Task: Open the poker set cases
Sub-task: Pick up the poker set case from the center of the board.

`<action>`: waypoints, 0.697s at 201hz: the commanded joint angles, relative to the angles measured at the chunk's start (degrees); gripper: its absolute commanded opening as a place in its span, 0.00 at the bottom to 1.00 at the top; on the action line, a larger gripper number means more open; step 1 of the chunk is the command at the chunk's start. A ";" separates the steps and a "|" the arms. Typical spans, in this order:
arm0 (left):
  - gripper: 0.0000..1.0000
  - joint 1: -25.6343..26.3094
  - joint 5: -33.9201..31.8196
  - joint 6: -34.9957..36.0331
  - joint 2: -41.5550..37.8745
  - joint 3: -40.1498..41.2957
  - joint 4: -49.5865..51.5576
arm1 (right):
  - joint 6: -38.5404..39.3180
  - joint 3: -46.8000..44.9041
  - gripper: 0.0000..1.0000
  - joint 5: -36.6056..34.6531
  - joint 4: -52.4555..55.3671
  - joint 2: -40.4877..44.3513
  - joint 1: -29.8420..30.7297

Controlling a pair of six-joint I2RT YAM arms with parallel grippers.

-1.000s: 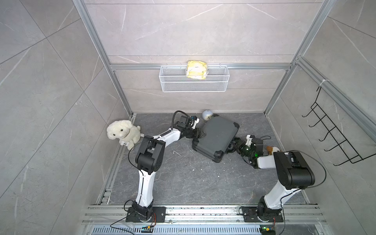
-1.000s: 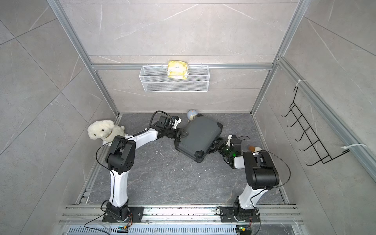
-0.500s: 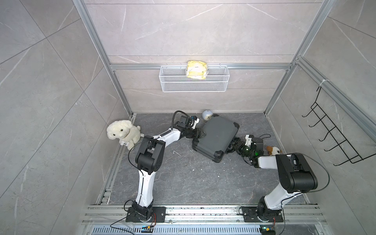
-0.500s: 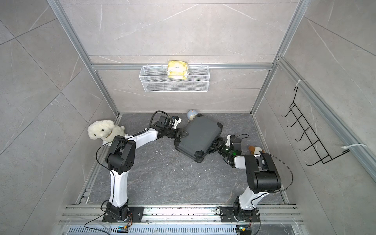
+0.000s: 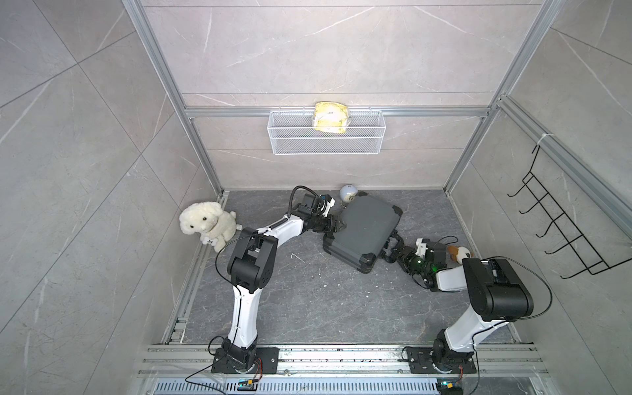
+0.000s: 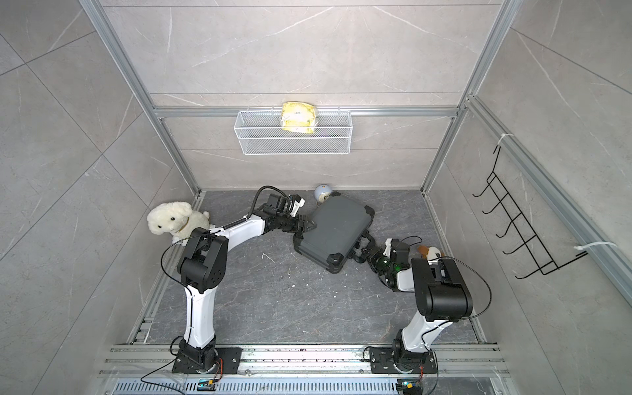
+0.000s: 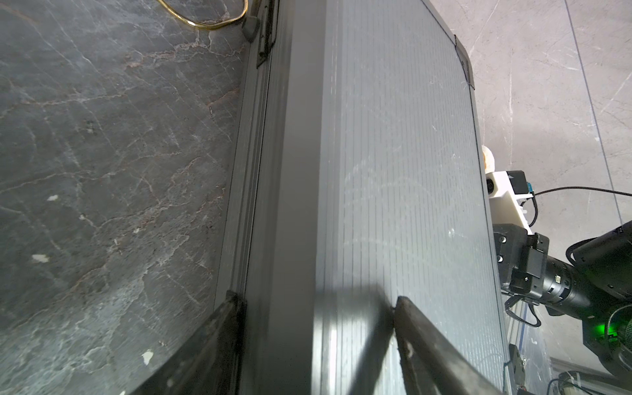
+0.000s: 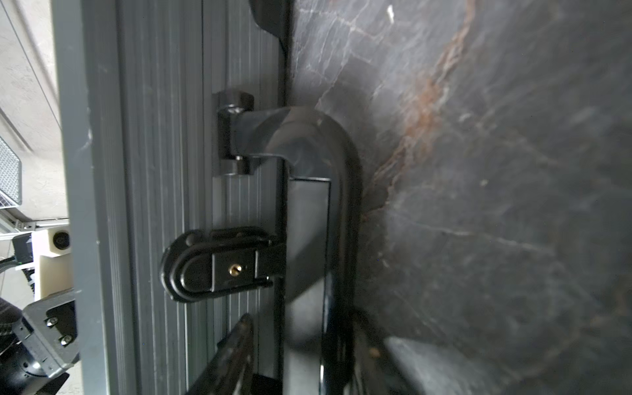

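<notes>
The black handle (image 8: 342,191) already runs between the right gripper's open fingers, so the robot will ease the right gripper upward along the case's side and close it on the handle bar (image 8: 322,329).
The poker set case (image 5: 366,232) (image 6: 338,229) lies flat and closed on the dark floor, dark grey with black corner guards. My left gripper (image 5: 337,226) (image 7: 316,302) straddles its left edge. One of its fingers (image 7: 410,321) rests on the ribbed lid and the other presses the side wall near the lid's edge. My right gripper (image 5: 390,254) (image 8: 301,342) is at the right side. It stands open around the black handle (image 8: 342,191), with one finger against the case wall and one beyond the handle bar. A black latch (image 8: 219,266) beside the handle sits closed.
A white plush dog (image 5: 207,225) sits by the left wall. A pale ball (image 5: 347,193) lies behind the case, and a small brown-and-white toy (image 5: 460,253) behind my right wrist. The back wall carries a wire basket (image 5: 325,133), the right wall a black hook rack (image 5: 561,236).
My right gripper's jaws have widened at the handle and that arm's elbow has shifted a little to the right. The left arm and the case have not moved.
</notes>
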State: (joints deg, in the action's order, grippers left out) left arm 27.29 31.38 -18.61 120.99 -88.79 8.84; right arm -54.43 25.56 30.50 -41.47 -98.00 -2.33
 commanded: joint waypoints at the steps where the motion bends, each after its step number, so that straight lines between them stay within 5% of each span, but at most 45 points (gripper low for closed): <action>1: 0.72 1.53 2.02 0.87 -0.61 -0.85 5.02 | -0.84 -0.48 0.45 -0.11 1.25 -2.42 -0.21; 61: 0.72 1.53 1.91 0.86 -0.42 -0.93 5.19 | -5.98 -1.16 0.40 2.31 -14.60 -7.27 -0.22; 104: 0.72 1.52 1.80 1.16 -0.65 -0.89 5.27 | -12.25 -1.47 0.49 5.81 -31.44 -14.45 -0.20; 140: 0.72 1.51 1.83 1.08 -0.48 -0.93 5.16 | -11.46 -3.16 0.36 4.56 -29.88 -12.79 -0.16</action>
State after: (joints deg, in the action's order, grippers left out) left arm 27.29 31.33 -18.61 120.99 -88.90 9.06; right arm -65.25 23.86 34.94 -68.69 -111.46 -3.01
